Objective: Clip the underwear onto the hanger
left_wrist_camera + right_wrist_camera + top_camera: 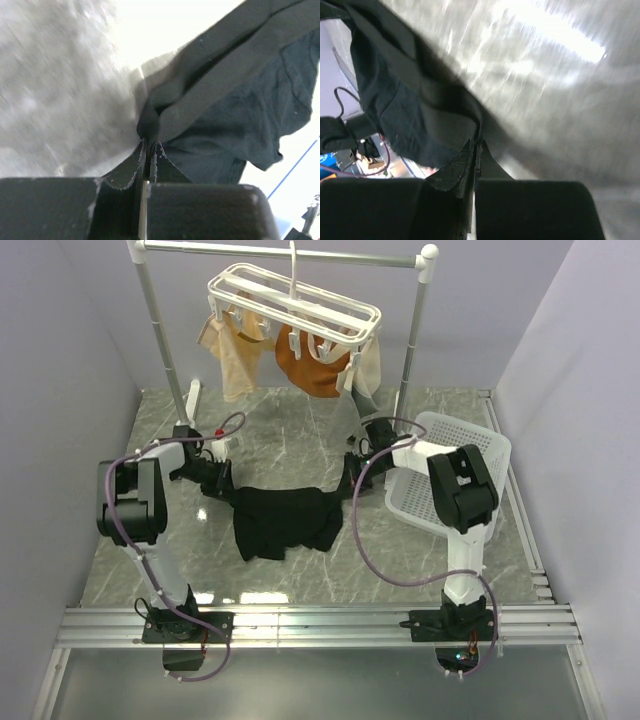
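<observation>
The lower part of the underwear is creased. I should lift the waistband corner with my left gripper, then let go while it is still above the marble tabletop, so that it drops down flat.
The black underwear (283, 519) hangs stretched between my two grippers above the marble table. My left gripper (222, 486) is shut on its left waistband corner; in the left wrist view the fabric (235, 120) runs out from the pinched jaws of the left gripper (149, 145). My right gripper (347, 480) is shut on the right waistband corner; the right wrist view shows the cloth (410, 100) clamped at the tips of the right gripper (476, 144). The white hanger (295, 300) hangs from the rail behind, well above and beyond the underwear.
Tan garments (233, 348) and an orange garment (313, 365) are clipped on the hanger. A metal rail stand (160, 310) spans the back. A white laundry basket (455, 475) sits at the right, under my right arm.
</observation>
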Controlling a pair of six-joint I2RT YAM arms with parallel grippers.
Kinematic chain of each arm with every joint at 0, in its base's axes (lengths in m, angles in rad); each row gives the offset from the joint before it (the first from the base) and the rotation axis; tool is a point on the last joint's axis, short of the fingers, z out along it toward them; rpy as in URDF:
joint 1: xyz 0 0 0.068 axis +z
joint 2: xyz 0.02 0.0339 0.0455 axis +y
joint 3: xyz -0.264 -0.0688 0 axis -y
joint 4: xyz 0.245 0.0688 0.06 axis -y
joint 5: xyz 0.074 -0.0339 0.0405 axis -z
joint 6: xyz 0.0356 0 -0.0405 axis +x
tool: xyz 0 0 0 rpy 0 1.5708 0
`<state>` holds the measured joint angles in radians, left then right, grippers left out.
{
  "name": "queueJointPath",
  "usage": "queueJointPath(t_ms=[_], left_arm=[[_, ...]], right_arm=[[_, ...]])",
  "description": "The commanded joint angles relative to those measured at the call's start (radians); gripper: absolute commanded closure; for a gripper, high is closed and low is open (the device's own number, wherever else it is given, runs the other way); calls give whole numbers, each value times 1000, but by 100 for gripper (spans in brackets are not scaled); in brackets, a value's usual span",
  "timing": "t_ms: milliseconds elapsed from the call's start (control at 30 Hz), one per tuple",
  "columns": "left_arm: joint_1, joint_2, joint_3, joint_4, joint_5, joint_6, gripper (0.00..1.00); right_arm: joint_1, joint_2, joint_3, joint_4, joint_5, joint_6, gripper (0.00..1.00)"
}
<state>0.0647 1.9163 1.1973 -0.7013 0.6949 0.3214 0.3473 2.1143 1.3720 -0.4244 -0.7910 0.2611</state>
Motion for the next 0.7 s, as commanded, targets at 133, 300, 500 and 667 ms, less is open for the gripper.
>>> queueJointPath(t_ms=[133, 300, 500, 667], left_arm=[[4, -334, -71, -98, 141, 149, 99], [7, -543, -97, -156, 221, 203, 99], [17, -688, -15, -67, 380, 97, 100], [-42, -653, 77, -367, 384, 347, 100]], right_arm=[[5, -413, -246, 50, 22, -2, 100], [5, -630, -289, -22, 119, -66, 100], [4, -807, -189, -51, 338, -131, 100], [18, -890, -151, -66, 472, -146, 100]])
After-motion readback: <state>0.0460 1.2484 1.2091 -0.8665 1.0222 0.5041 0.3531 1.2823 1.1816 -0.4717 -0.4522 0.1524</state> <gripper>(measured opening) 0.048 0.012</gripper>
